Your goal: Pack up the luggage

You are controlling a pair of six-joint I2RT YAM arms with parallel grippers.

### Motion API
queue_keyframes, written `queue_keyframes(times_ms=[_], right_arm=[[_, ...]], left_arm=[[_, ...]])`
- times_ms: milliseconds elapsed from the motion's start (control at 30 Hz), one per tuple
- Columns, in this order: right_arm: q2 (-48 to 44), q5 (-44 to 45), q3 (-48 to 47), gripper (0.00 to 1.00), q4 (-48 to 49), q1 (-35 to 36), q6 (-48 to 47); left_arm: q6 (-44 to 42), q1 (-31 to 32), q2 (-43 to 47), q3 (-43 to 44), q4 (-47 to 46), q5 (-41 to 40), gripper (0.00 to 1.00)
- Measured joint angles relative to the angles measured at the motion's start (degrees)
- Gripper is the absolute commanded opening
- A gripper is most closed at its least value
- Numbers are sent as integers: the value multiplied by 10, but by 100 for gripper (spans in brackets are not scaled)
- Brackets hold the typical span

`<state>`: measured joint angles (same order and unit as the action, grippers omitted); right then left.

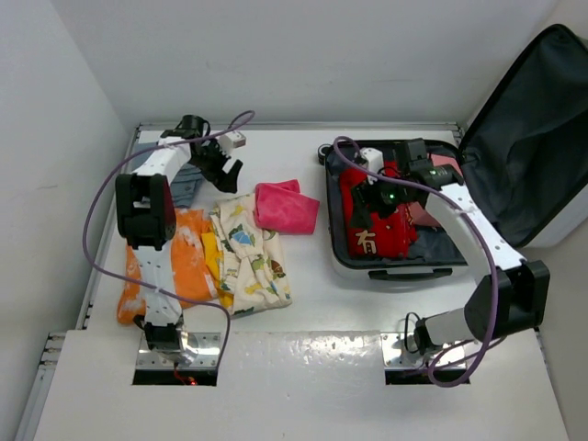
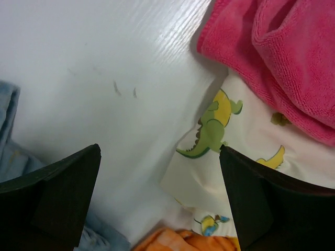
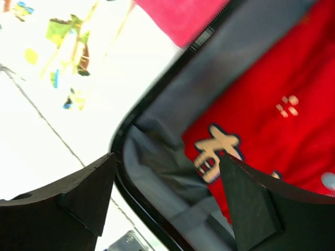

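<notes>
My left gripper goes down and to the right in the top view onto the cream dinosaur-print garment's far end next, since the pink towel leaves it uncovered.
The luggage [image 1: 395, 270] lies open at the right of the table, its dark lid [image 1: 528, 138] leaning back. A red garment with white characters [image 1: 381, 230] lies in its tray. My right gripper [image 1: 366, 209] hovers over the tray's left side. In the right wrist view this gripper [image 3: 167, 159] is open, with nothing between its fingers; the luggage's black rim [image 3: 136, 183] and the red garment [image 3: 272, 104] lie below. My left gripper [image 1: 223, 175] hangs open above bare table at the back left, holding nothing [image 2: 159, 151].
A pink towel [image 1: 285, 207] lies mid-table, partly on a dinosaur-print cloth [image 1: 248, 253]. An orange cloth [image 1: 184, 257] lies left of that, and a pale blue cloth [image 1: 188, 188] under the left arm. Walls close the left and back. A small wheel shows at the back left corner of the luggage.
</notes>
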<state>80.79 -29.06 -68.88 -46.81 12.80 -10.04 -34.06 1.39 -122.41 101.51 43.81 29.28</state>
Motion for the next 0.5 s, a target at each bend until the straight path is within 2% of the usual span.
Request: queue_keyframes(times_ms=[167,267,367,400,500], right_arm=[[38,-24,-45,82,9,26,32],[61,-36,-67,84,17,30,54],[91,-46,-100,84,17,33,68],[99,-47,-109,84,16,33,71],[124,-54,-143,84,12,31,78]], left_arm=[[-76,2,-64,78,69,57,100],[-111,3,-74,79,110,75,100],[-139,3,-76,70,141,85,94],[-145,4,-76,62,147,87,89],[-159,5,-77,31,160,90,86]])
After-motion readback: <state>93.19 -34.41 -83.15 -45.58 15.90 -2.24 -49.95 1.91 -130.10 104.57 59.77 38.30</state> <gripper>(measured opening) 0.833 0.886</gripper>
